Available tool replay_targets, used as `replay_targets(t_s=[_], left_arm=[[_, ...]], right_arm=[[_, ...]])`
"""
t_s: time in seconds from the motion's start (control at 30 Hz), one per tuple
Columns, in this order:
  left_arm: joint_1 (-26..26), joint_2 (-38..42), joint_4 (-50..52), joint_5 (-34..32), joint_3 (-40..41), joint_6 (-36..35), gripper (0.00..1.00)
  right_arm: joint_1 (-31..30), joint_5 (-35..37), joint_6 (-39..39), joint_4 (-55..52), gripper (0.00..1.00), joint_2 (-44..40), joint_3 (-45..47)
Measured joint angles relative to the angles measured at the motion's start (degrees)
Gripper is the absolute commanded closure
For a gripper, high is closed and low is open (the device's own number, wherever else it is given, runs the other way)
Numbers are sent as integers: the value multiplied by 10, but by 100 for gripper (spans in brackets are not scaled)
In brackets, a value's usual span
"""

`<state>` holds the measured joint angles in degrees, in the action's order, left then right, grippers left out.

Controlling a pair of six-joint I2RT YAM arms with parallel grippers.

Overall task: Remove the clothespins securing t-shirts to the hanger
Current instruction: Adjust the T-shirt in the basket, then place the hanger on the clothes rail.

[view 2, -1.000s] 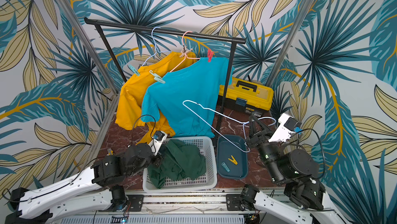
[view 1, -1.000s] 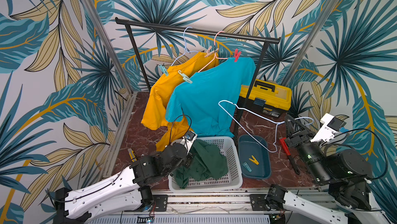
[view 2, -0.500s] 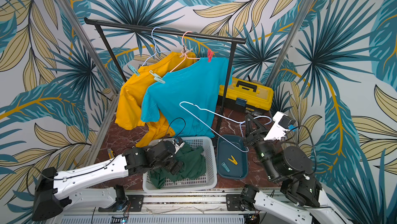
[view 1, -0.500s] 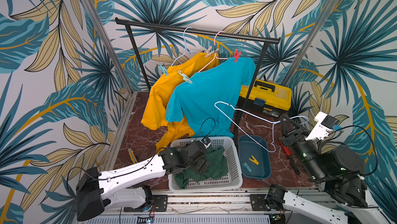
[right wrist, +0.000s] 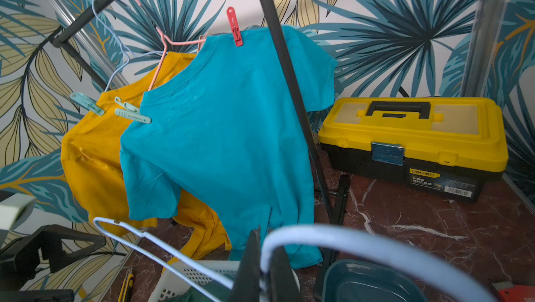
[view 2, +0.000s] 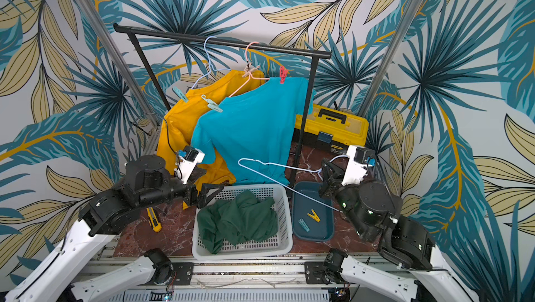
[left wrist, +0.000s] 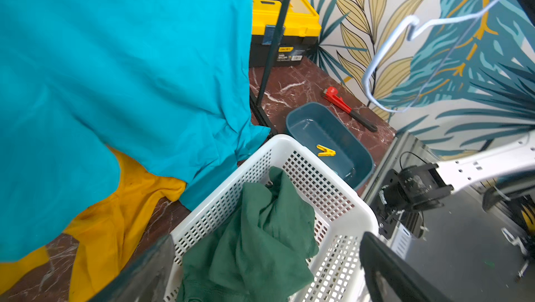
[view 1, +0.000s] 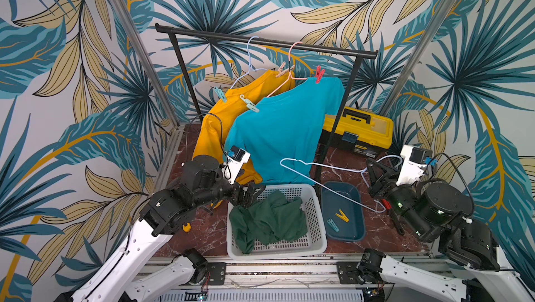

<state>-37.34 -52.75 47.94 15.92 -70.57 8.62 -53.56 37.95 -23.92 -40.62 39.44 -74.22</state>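
I will move my left gripper across above the basket (view 1: 318, 228) next and close it on the corner, because the pale hanger's free corner (view 1: 282, 161) is ahead of my left gripper, toward my right gripper.
On the rail hang a golden yellow t-shirt (view 1: 214, 124) and a turquoise t-shirt (view 1: 283, 129). Teal (view 1: 220, 94) and tan (view 1: 285, 69) clothespins grip the yellow one. Mint (view 1: 249, 103) and red (view 1: 319, 74) clothespins grip the turquoise one. A dark green t-shirt (view 1: 269, 219) lies crumpled in the white basket (view 1: 318, 228). Yellow (view 1: 341, 216) and teal (view 1: 332, 224) clothespins lie in the blue tray (view 1: 357, 199). My left gripper (view 1: 253, 195) is open and empty above the basket's far left corner. My right gripper (right wrist: 265, 274) is shut on a bare pale hanger (view 1: 327, 165), holding it over the tray.
A black rack post (view 1: 333, 129) stands between the basket and the yellow toolbox (view 1: 359, 129). A red wrench (left wrist: 344, 108) lies on the marble floor beside the tray. A yellow utility knife (view 2: 153, 219) lies left of the basket. Patterned walls close in on both sides.
My left gripper opened, let the dark green shirt drop into the basket, and drew back to the basket's far left corner. The hanger in my right gripper dipped lower.
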Motion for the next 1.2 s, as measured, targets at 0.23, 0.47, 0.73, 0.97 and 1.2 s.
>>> replay_targets(t_s=[0.23,0.47,0.73,0.97,1.2], left_arm=[[6,-77,19,87,-37,-50,0],[8,-95,20,151,-81,-74,22],[8,-129,21,215,-87,-89,36],[8,-130,21,248,-87,-95,67],[8,-136,21,268,-87,-100,100]], right_arm=[[0,-51,19,-28,100,27,-4],[0,-75,22,-29,100,11,7],[0,-92,27,-29,100,22,13],[0,-93,30,-27,100,21,13],[0,-93,30,-24,100,14,17]])
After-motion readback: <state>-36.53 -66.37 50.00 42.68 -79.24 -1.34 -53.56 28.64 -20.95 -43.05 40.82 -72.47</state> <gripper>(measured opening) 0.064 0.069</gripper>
